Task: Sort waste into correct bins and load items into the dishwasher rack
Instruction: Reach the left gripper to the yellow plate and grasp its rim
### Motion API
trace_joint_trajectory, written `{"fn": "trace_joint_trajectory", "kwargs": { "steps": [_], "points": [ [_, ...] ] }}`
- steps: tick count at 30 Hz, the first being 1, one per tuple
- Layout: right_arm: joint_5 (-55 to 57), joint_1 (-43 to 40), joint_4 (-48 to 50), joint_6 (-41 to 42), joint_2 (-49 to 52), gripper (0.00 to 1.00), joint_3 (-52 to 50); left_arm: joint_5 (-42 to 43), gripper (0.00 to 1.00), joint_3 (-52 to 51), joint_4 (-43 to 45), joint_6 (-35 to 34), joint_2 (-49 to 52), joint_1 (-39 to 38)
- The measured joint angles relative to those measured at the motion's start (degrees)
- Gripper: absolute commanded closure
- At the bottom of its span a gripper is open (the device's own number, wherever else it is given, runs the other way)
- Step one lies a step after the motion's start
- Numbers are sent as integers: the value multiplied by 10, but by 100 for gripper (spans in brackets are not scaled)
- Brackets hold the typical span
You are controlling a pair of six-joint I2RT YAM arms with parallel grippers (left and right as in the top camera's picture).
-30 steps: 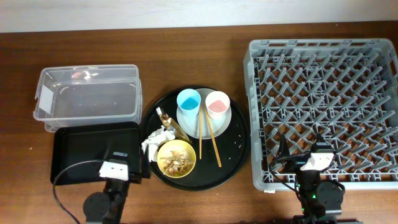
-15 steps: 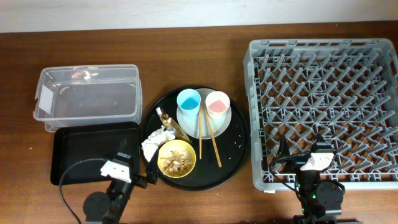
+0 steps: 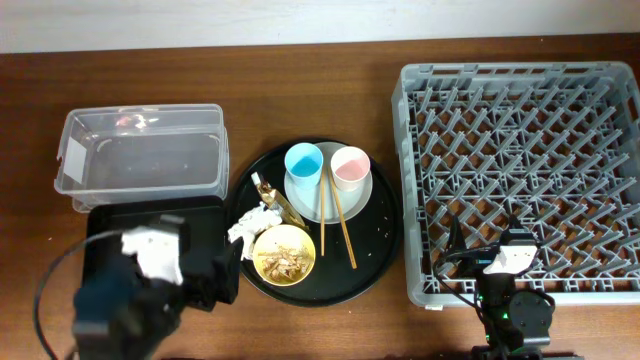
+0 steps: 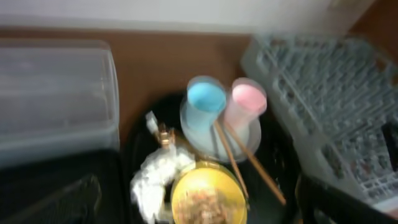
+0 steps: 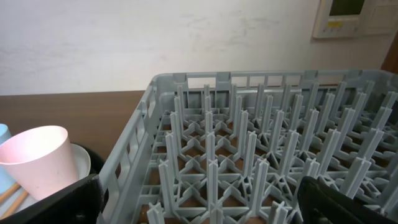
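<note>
The bowl's chopstick-side rim (image 3: 312, 258) (image 4: 242, 194) is clear of tissue, below my left gripper and to its right in the overhead view. My left gripper should move across and down onto it next.
The yellow bowl (image 3: 284, 254) of tan scraps, white tissue (image 3: 250, 225), gold wrapper (image 3: 272, 195), blue cup (image 3: 303, 165), pink cup (image 3: 350, 166), grey-white plate (image 3: 365, 195) and chopsticks (image 3: 335, 215) sit on the round black tray. My left gripper (image 3: 218, 272) is raised over the tray's left edge, open and empty. Its blurred wrist view shows the bowl (image 4: 208, 199), tissue (image 4: 155, 177) and cups (image 4: 205, 99) below it. My right gripper (image 3: 483, 240) is open and empty over the dishwasher rack's (image 3: 520, 170) front left corner, with pegs between its fingers (image 5: 199, 205).
The clear tub (image 3: 140, 150) stands at the back left. The shallow black tray (image 3: 110, 225) lies in front of it, partly under my left arm. The round black tray (image 3: 385, 235) lies between the bins and the rack. The pink cup (image 5: 37, 162) shows left of the rack wall.
My left arm has lifted from the table's front edge and risen over the shallow black tray, blurred with motion. The right arm has not moved.
</note>
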Motion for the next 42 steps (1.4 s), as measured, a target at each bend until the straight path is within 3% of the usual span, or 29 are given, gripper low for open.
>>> {"fn": "trace_joint_trajectory", "kwargs": {
  "steps": [4, 5, 7, 9, 10, 11, 17, 27, 36, 42],
  "points": [
    [0, 0, 0, 0, 0, 2, 0, 54, 1, 86, -51, 1, 136, 0],
    [0, 0, 0, 0, 0, 2, 0, 67, 8, 92, -51, 1, 151, 0],
    [0, 0, 0, 0, 0, 2, 0, 95, 52, 98, -51, 4, 191, 0],
    [0, 0, 0, 0, 0, 2, 0, 114, 62, 98, -57, 4, 221, 0],
    [0, 0, 0, 0, 0, 2, 0, 120, 75, 98, -63, 3, 233, 0],
    [0, 0, 0, 0, 0, 2, 0, 125, 79, 98, -68, 4, 243, -1],
    [0, 0, 0, 0, 0, 2, 0, 87, 78, 99, -118, 2, 301, -51],
    [0, 0, 0, 0, 0, 2, 0, -19, 78, 99, -115, 2, 421, -147],
    [0, 0, 0, 0, 0, 2, 0, -37, 79, 99, -116, 2, 498, -156],
    [0, 0, 0, 0, 0, 2, 0, -38, 78, 99, -87, -14, 498, -210]
  ]
}}
